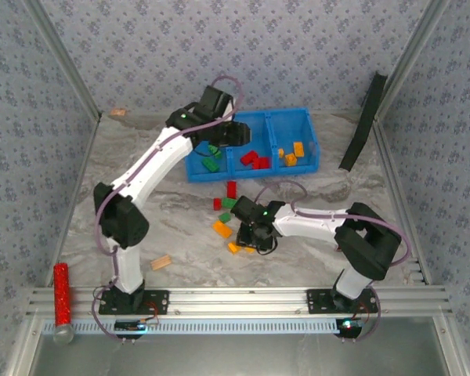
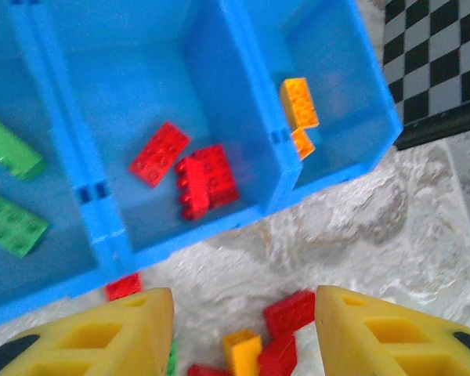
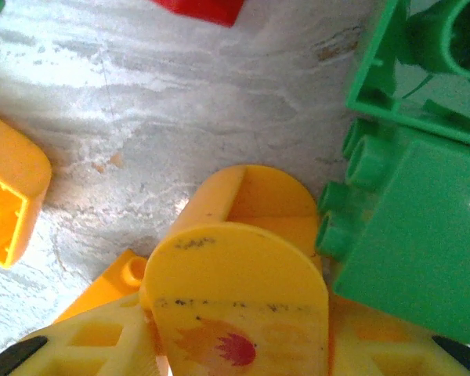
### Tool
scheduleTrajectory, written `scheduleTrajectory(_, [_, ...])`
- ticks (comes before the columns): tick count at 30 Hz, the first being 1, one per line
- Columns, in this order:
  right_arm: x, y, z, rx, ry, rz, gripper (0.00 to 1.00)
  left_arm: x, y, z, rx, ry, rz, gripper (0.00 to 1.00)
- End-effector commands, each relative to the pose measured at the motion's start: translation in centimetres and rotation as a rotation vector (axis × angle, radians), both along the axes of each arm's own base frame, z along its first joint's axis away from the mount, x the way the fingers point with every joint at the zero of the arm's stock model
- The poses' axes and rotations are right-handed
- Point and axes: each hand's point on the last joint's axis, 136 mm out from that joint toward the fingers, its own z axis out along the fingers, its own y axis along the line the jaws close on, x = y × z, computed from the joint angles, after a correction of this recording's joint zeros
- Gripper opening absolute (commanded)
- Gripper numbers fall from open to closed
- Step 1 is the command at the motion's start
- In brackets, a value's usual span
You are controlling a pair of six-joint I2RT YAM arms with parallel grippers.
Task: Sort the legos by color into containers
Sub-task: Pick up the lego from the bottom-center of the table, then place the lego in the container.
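Note:
The yellow-orange brick has the same color as the bricks in the tray's orange-brick section (image 1: 294, 150). My right gripper should lift it next, carry it outward, bring it down in there and let it go.
The blue three-compartment tray (image 1: 309, 117) holds green bricks (image 2: 14, 223) on the left, red bricks (image 2: 207, 180) in the middle and orange bricks (image 2: 299, 103) on the right. My left gripper (image 2: 244, 313) hovers open over the tray's near edge, with nothing between its fingers. Loose red (image 1: 232, 189), green (image 1: 229, 203) and orange (image 1: 222, 229) bricks lie on the table in front of the tray. My right gripper (image 1: 251, 235) is down among them, shut on a rounded yellow-orange brick (image 3: 243, 266). A green brick (image 3: 423, 196) touches that brick's right side.
A tan wooden block (image 1: 160, 262) lies near the left arm's base, and another (image 1: 118, 113) sits at the back left. A red glittery cylinder (image 1: 61, 294) rests on the front rail. A black strip (image 1: 363, 125) leans at the back right.

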Motion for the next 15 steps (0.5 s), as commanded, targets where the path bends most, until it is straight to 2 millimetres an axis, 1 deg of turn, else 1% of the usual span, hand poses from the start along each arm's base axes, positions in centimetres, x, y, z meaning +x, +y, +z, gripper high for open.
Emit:
scheduleTrajectory(1, [-0.1,-1.3,1.8,-0.005,-0.083,0.067,0.37,-2.0,2.8,-0.5,0.074,-0.008,0.000,0.51])
scheduleTrajectory(3, [-0.1,-1.9,3.3,0.004,-0.119,0.096,0.34,-3.1,4.1,-1.6,0.111,0.008,0.004,0.51])
scheduleTrajectory(7, [-0.5,-4.7,6.5,-0.030,-0.157,0.131,0.32,-5.2,5.9,-3.9,0.163,0.058,0.010,0.51])
scheduleTrajectory(9, [-0.1,-6.0,8.2,-0.038,-0.191,0.139,0.32,-6.1,6.6,-5.2,0.179,0.088,0.018,0.51])
scheduleTrajectory(12, [1.1,-8.2,10.4,-0.046,-0.249,0.125,0.32,-7.2,7.3,-6.9,0.189,0.142,0.036,0.51])
scheduleTrajectory(15, [3.2,-10.2,12.0,-0.057,-0.312,0.101,0.32,-8.1,7.7,-8.6,0.189,0.194,0.071,0.51])
